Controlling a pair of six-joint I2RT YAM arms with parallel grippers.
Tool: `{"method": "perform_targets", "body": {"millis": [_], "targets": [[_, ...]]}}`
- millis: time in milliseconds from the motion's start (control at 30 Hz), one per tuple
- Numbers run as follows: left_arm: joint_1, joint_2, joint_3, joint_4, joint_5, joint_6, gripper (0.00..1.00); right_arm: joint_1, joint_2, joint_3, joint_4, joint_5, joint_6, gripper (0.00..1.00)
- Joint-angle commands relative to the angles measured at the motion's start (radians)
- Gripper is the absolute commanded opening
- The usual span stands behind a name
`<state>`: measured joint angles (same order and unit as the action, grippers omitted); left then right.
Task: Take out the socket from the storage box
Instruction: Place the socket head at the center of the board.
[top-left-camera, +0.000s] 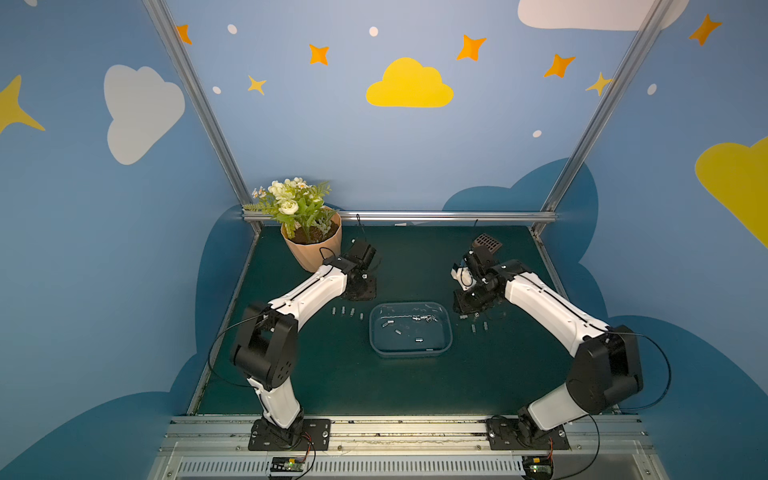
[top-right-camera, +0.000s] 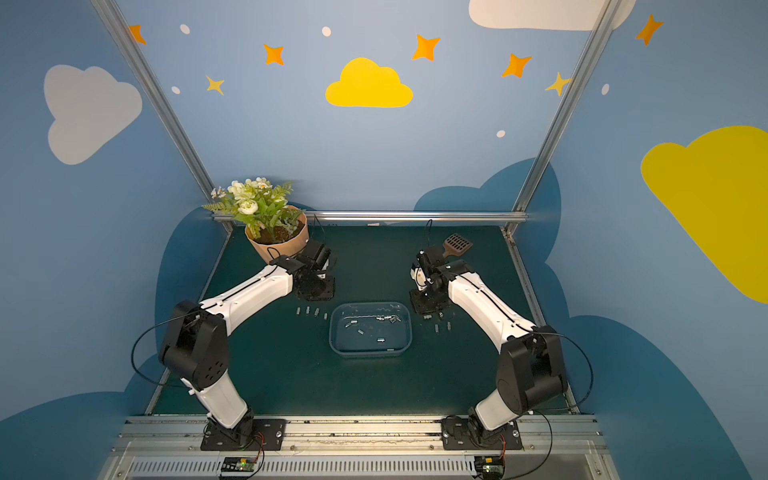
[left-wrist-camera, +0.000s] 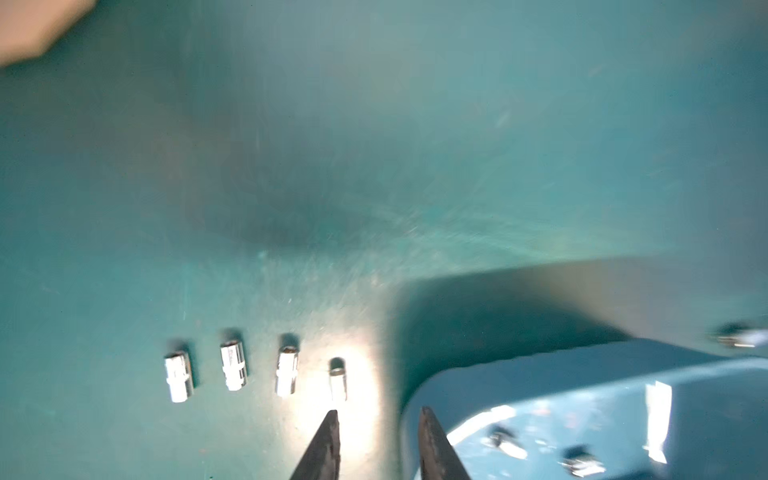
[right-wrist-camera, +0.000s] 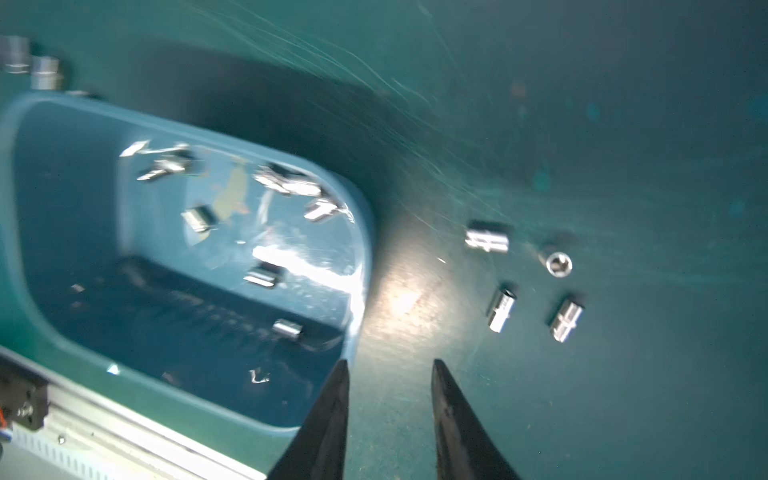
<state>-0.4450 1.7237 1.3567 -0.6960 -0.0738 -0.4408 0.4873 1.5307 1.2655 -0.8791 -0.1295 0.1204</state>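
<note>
My right gripper moves over the rim of the storage box beside the socket and lowers into the box onto it next, since the lone socket mid-floor lies clear of the others.
The translucent blue-grey storage box sits mid-table with several small chrome sockets loose inside. My left gripper hangs open over the mat by the box's left corner, just short of the nearest socket of a row; its jaws hold nothing. My right gripper is open and empty beside the box's right rim. Several sockets lie on the mat past it. In both top views the left gripper and right gripper point down, flanking the box.
A peach flowerpot with white flowers stands at the back left, close behind the left wrist. A brown perforated piece lies at the back right. Rows of sockets lie on the mat left and right of the box.
</note>
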Motion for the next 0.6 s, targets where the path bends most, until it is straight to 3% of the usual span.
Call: {"method": "perform_targets", "body": {"millis": [0,567], "targets": [[0.001,-0.053,0.007,-0.048,0.001,0.018,0.34,0.064,-0.029,0.026,0.039,-0.078,-0.073,0.36],[0.023,-0.271,-0.168,0.005,-0.124,-0.083,0.38,0.345,0.246,0.119,0.165,-0.053,-0.127,0.36]]}}
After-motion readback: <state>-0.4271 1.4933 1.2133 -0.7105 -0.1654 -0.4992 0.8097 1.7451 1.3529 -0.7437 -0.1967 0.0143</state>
